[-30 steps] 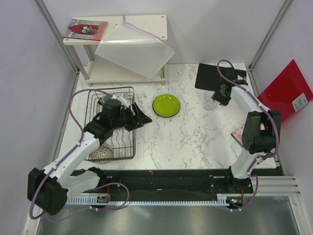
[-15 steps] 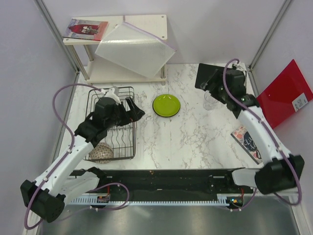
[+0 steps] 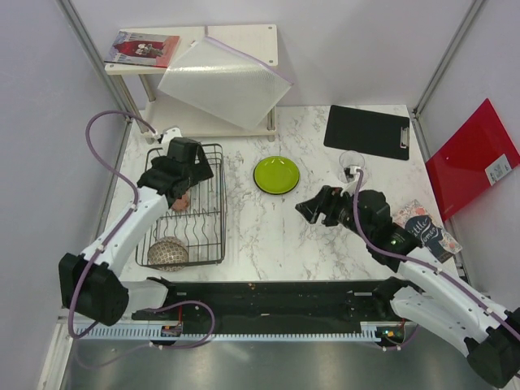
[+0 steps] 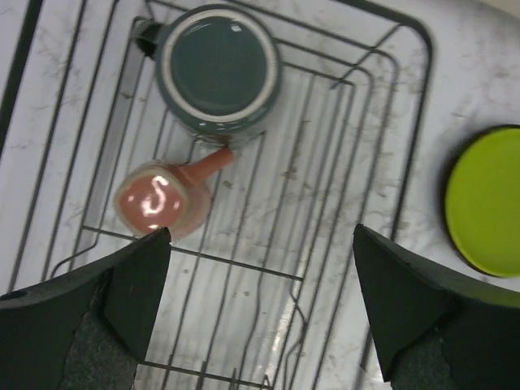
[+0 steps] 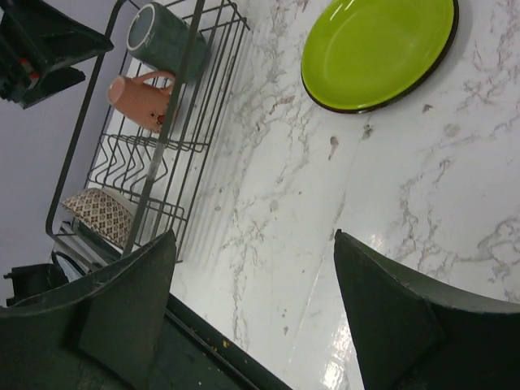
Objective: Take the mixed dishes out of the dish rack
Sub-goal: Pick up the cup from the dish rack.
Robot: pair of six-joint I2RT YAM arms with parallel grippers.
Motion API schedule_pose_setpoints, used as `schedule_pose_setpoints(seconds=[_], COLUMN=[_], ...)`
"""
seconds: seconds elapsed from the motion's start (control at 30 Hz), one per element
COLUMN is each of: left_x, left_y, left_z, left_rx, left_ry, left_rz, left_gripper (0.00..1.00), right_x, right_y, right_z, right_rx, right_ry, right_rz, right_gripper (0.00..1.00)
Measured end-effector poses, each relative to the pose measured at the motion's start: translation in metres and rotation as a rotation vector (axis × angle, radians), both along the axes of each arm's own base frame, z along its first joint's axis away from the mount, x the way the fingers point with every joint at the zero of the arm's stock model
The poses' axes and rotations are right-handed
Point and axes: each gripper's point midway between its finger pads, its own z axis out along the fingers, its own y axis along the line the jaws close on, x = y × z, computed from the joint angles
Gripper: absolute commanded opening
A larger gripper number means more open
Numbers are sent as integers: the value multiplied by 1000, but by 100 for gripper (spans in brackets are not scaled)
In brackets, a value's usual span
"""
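My left gripper moves down and to the left in its wrist view next, astride the pink cup's body (image 4: 161, 200) below it, since the handle touches the mug (image 4: 217, 67).
The black wire dish rack (image 3: 222, 213) stands at the left. It holds a grey-green mug (image 4: 217, 67), a small pink cup (image 4: 162, 199) standing upside down and a brown speckled bowl (image 3: 168, 253) at the near end. My left gripper (image 3: 172, 183) hovers open above the far half of the rack, near the pink cup, holding nothing. The lime-green plate (image 3: 276, 174) and the clear glass (image 3: 351, 168) rest on the table. A dark blue book with a floral pattern (image 3: 424, 230) lies at the right, partly behind my right arm. My right gripper (image 3: 312, 207) hangs open and empty over mid-table.
A white two-tier shelf (image 3: 244, 36) with a book and a leaning translucent sheet (image 3: 223, 77) stands at the back. A black clipboard (image 3: 367, 128) lies at the back right. A red folder (image 3: 471, 150) leans on the right wall.
My right gripper let go of the glass and swung from the back right to mid-table. My left gripper opened wide and moved from the rack's right side to its far half.
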Motion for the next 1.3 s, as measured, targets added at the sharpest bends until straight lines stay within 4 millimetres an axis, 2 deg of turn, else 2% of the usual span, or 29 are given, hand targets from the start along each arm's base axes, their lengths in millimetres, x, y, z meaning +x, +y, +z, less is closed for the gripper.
schedule_pose_setpoints(seconds=[0.07, 0.13, 0.23, 0.3, 0.4, 0.6, 0.8, 0.93, 0.97, 1.27, 1.3], left_x=[4, 3, 1, 1, 2, 4, 2, 3, 3, 2, 2], left_y=[20, 41, 62, 69, 71, 66, 64, 65, 65, 65, 65], left_z=[-20, -32, -39, -40, -46, -76, -101, -102, -102, -107, -107], left_rx=[38, 67, 82, 87, 92, 95, 68, 44, 39, 27, 27], left_ry=[68, 116, 153, 162, 180, 274, 349, 355, 356, 363, 363], left_rz=[59, 118, 179, 201, 208, 187, 170, 171, 169, 162, 162], left_gripper=[99, 99, 99, 99, 99, 99, 96, 82, 75, 47, 42], right_x=[-9, -15, -20, -22, -23, -25, -26, -26, -26, -24, -24], right_y=[-4, -8, -12, -13, -14, -14, -15, -15, -15, -14, -14], right_z=[-9, -5, 10, 16, 16, -2, -9, -11, -12, -19, -19], right_rx=[-4, 9, 37, 46, 48, 24, 16, 15, 13, 0, -1], right_ry=[2, -22, -77, -98, -104, -70, -59, -56, -54, -34, -33], right_rz=[8, 8, 9, 12, 14, 21, 21, 21, 21, 21, 21], right_gripper=[85, 85, 85, 86, 86, 85, 85, 86, 85, 85, 85])
